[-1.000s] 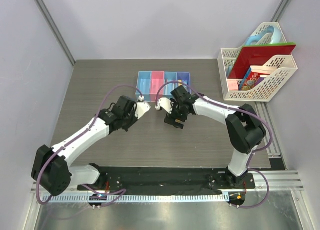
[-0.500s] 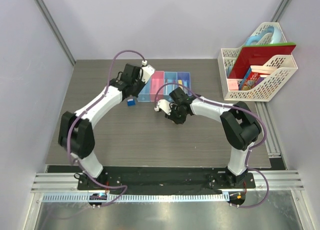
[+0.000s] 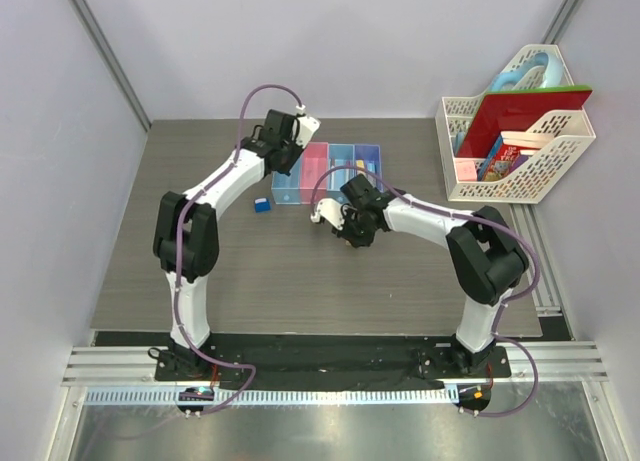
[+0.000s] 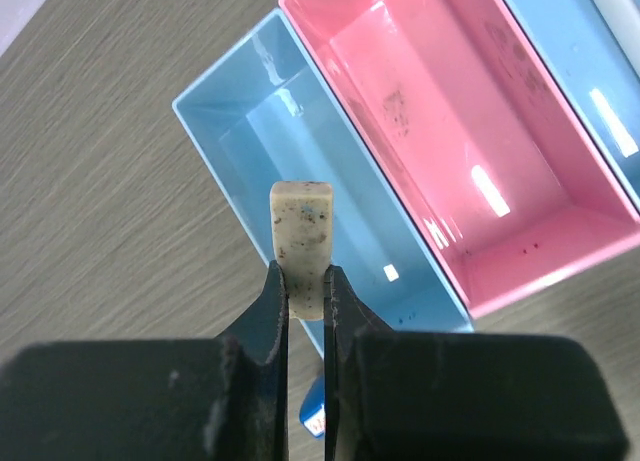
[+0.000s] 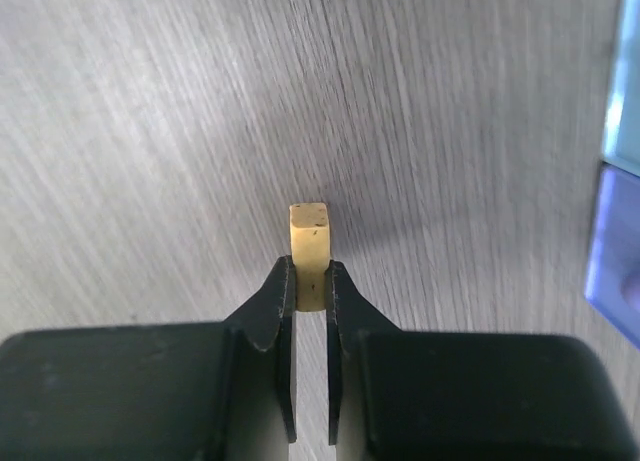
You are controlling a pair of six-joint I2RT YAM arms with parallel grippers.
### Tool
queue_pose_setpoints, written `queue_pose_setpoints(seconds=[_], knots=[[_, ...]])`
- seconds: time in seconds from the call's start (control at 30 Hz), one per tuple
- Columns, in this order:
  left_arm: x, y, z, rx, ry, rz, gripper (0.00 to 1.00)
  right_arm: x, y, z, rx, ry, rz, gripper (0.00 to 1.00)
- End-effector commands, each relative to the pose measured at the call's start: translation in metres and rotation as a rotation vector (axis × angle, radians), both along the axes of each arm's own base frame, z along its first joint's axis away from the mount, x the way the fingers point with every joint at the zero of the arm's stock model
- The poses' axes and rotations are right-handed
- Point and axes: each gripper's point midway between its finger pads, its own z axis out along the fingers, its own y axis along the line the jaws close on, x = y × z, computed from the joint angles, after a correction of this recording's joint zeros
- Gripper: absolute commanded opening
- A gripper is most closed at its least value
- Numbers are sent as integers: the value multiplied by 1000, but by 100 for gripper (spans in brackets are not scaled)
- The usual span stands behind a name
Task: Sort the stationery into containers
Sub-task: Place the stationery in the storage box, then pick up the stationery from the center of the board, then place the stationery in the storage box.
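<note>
The other eraser hangs over the end light blue bin, so the robot's right gripper will next rise outward past the pink bin and lower over that end bin.
The containers are a joined row of light blue, pink, light blue and purple bins at the back of the table. My left gripper is shut on a beige speckled eraser, held over the leftmost light blue bin, with the pink bin beside it. On the table in front of the row, my right gripper is shut on a tan eraser just above the wood. A small oblong blue item with a white label lies on the table left of the bins.
White lattice baskets with a red folder and books stand at the back right. The purple bin's edge lies close to the right of my right gripper. Walls enclose the table on the left and at the back.
My left arm has swung from mid-table up to the leftmost bin, carrying the beige eraser. My right gripper has shut on the tan eraser. The blue item, hidden before, now shows.
</note>
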Motion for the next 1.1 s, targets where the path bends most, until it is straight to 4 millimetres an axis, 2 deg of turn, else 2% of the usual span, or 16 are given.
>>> queue_pose_setpoints(seconds=[0.0,0.07,0.27,0.3,0.43,0.5,0.67,0.73,0.77,0.8,0.83,0.87,0.9,0.97,1.0,1.07], knots=[[22,-5,7,-25,-44,7,0,0,4,55,82,-96,5,1],[24,-4,-4,-8,-36,11,4,0,6,70,112,-117,4,1],[25,0,-25,31,-11,12,34,8,21,150,265,-232,-17,1],[25,2,-25,32,-10,15,46,12,25,167,294,-258,-28,1],[26,4,-4,-1,-58,44,54,22,28,200,336,-322,-47,1],[27,7,10,-24,-97,72,65,29,29,204,331,-341,-59,1],[16,21,62,-75,-194,121,66,43,34,199,308,-346,-70,1],[9,38,72,-93,-216,162,66,51,38,196,298,-348,-76,1],[1,45,95,-116,-255,172,66,55,38,194,293,-353,-79,1],[-6,56,89,-110,-243,187,66,63,42,201,304,-375,-87,1],[-13,63,89,-104,-244,195,66,69,45,192,289,-367,-94,1],[-23,74,106,-99,-284,200,66,75,48,194,293,-377,-97,1],[-35,81,88,-74,-255,198,68,84,54,206,321,-407,-105,1],[-54,91,91,-48,-277,175,80,98,64,198,328,-405,-119,1],[-67,95,68,-20,-235,155,81,110,73,213,372,-441,-145,1],[-81,97,51,2,-205,126,85,129,85,198,367,-431,-176,1]])
